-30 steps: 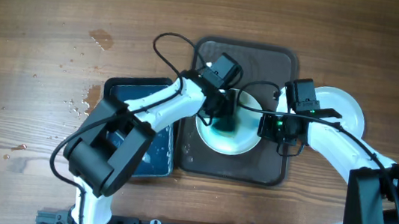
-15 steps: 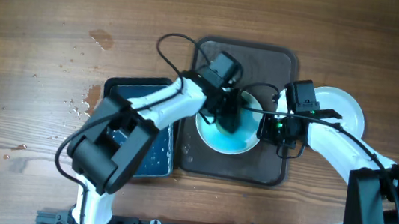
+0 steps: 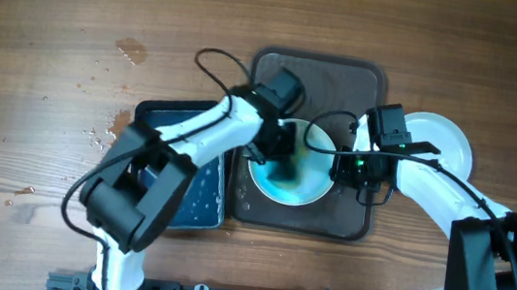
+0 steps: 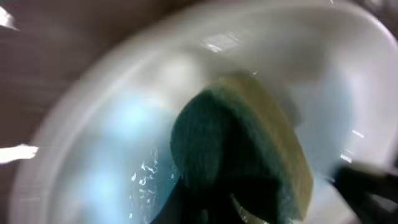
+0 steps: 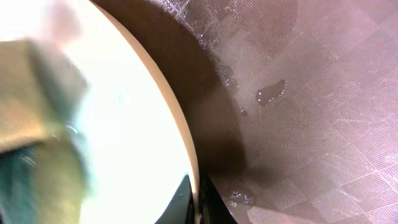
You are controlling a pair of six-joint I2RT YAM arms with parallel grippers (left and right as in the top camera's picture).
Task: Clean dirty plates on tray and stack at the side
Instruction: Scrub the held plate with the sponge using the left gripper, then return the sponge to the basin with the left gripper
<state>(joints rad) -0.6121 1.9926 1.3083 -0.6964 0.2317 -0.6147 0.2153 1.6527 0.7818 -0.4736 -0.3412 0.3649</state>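
My left gripper will lift the sponge, cross over and lower to release it, since the empty dark blue tray (image 3: pixel 194 192) lies to the gripper's left in the overhead view.
A white plate (image 3: pixel 301 184) smeared with blue lies on the dark brown tray (image 3: pixel 344 77). My left gripper (image 3: pixel 278 147) is shut on a green and yellow sponge (image 4: pixel 239 152), which presses on the wet, blue-tinted plate (image 4: pixel 106 137). My right gripper (image 3: pixel 339 164) is shut on that plate's right rim. In the right wrist view its fingers (image 5: pixel 182 202) pinch the rim (image 5: pixel 180 124) over the tray (image 5: pixel 311 93), and the sponge (image 5: pixel 31 106) shows blurred at the left. A second white plate (image 3: pixel 447 139) sits off the tray to the right, partly under the right arm.
A smaller dark blue tray (image 3: pixel 195 201) lies just left of the brown tray, under my left arm. Water drops (image 3: pixel 103 137) and a wet spot (image 3: pixel 133 50) mark the wooden table at the left. A small puddle (image 5: pixel 270 92) sits on the brown tray.
My left gripper has slid the sponge a little way across the plate, spreading the blue. The right gripper has kept its hold on the rim.
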